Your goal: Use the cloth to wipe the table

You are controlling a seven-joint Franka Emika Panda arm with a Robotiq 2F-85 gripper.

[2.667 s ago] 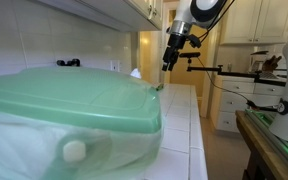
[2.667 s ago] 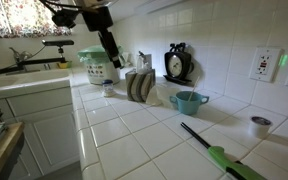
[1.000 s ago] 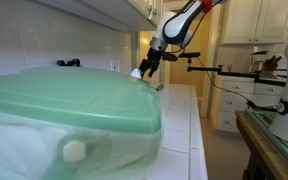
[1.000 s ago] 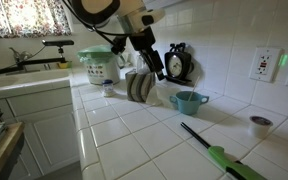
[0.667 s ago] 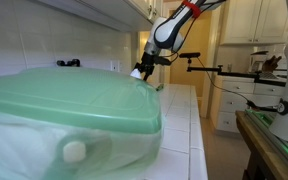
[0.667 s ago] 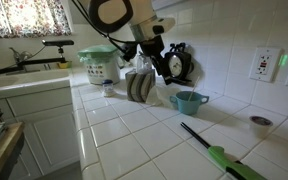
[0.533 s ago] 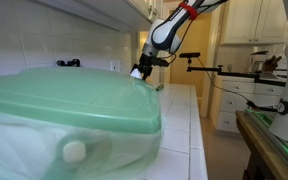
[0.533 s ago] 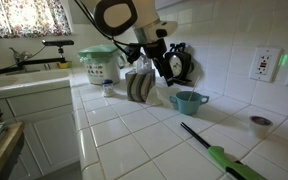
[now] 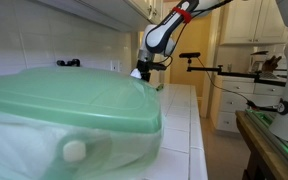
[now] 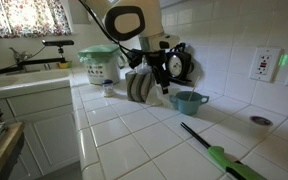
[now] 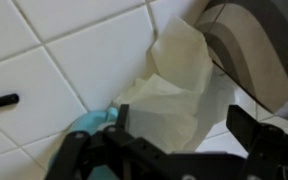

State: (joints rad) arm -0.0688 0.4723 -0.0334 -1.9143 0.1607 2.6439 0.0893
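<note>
The cloth is between my open fingers. My gripper will next stay pointed down nearly in place and close both fingers onto the cloth's corner (image 10: 156, 96) (image 11: 177, 123).
A cream cloth (image 11: 174, 90) lies crumpled on the white tiled table (image 11: 74, 50). In an exterior view the cloth (image 10: 155, 98) lies between a grey-striped box and a teal cup. My gripper (image 11: 184, 122) is open, and its two fingers hang just above the cloth, one on each side. In both exterior views the gripper (image 10: 163, 82) (image 9: 139, 72) points down at the back of the table (image 10: 134, 150) near the wall. I cannot tell if the fingers touch the cloth.
A teal cup (image 10: 189, 101) stands right of the cloth and a grey-striped box (image 10: 138, 87) left of it. Also on the table: a clock (image 10: 179, 62), a green-lidded jar (image 10: 99, 65), a green-handled lighter (image 10: 219, 155), a small white coffee pod (image 10: 261, 125). A big green lid (image 9: 64, 100) blocks part of the view.
The arm has swung toward the wall and down. The gripper now hangs over the cloth beside the grey-striped box.
</note>
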